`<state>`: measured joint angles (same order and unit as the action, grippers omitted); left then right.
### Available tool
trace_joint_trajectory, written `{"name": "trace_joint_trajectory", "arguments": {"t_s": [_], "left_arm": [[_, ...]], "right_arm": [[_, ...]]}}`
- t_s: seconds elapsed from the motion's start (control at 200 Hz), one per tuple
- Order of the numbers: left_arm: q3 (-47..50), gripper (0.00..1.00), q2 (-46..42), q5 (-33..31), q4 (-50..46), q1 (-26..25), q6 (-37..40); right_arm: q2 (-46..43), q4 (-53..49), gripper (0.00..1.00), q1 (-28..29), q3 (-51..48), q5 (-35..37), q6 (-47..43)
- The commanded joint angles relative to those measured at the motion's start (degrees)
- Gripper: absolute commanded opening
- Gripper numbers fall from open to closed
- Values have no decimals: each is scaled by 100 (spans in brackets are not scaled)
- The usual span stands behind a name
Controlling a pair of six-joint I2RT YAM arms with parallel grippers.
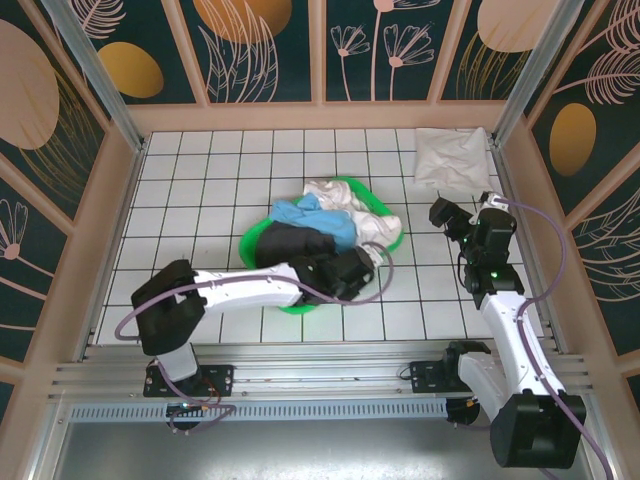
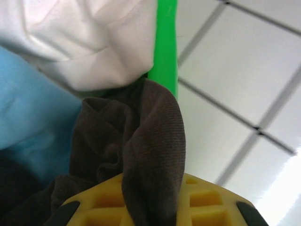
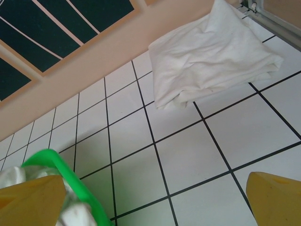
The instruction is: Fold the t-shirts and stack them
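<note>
Next, my left gripper will drag the basket (image 1: 362, 186) outward to the far corner (image 1: 172, 162) opposite the folded t-shirt and release the dark t-shirt's fold, because the basket fills the table's middle.
A heap of t-shirts fills the green basket (image 1: 362, 186): a dark charcoal one (image 1: 290, 243) at the front, a light blue one (image 1: 312, 218) in the middle, white ones (image 1: 345, 196) behind. My left gripper (image 1: 355, 270) reaches into the basket's near right side. In the left wrist view its yellow fingers (image 2: 207, 200) pinch a fold of the dark t-shirt (image 2: 150, 141), with the blue (image 2: 28, 117) and white (image 2: 84, 42) cloth beyond. A folded white t-shirt (image 1: 452, 158) (image 3: 214, 56) lies at the back right. My right gripper (image 1: 440, 212) (image 3: 155, 202) hovers open over bare tiles.
The basket's rim (image 2: 165, 47) (image 3: 51, 157) runs close beside both grippers. Patterned walls enclose the tiled table (image 1: 200, 190) on three sides. Open tiles lie left of the basket and between it and the folded t-shirt.
</note>
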<state>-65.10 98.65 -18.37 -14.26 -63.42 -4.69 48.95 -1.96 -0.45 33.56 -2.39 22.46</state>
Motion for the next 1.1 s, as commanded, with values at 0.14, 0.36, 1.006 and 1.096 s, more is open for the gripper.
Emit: {"name": "trace_joint_trajectory", "arguments": {"t_s": [0.14,0.36,1.006,1.096], "left_arm": [[448,0,-420,-622,908,2338,888],[-112,0,266,-206,1707,3618,1869],[-2383,0,2000,241,1325,5832,2220],[-2663,0,2211,158,1150,5894,2035]], "right_arm": [[-20,163,99,-78,-161,-93,-70],[-43,118,99,-122,-207,-34,-128],[-306,-121,99,-183,-174,-39,-121],[-342,-113,99,-183,-187,-77,-97]]}}
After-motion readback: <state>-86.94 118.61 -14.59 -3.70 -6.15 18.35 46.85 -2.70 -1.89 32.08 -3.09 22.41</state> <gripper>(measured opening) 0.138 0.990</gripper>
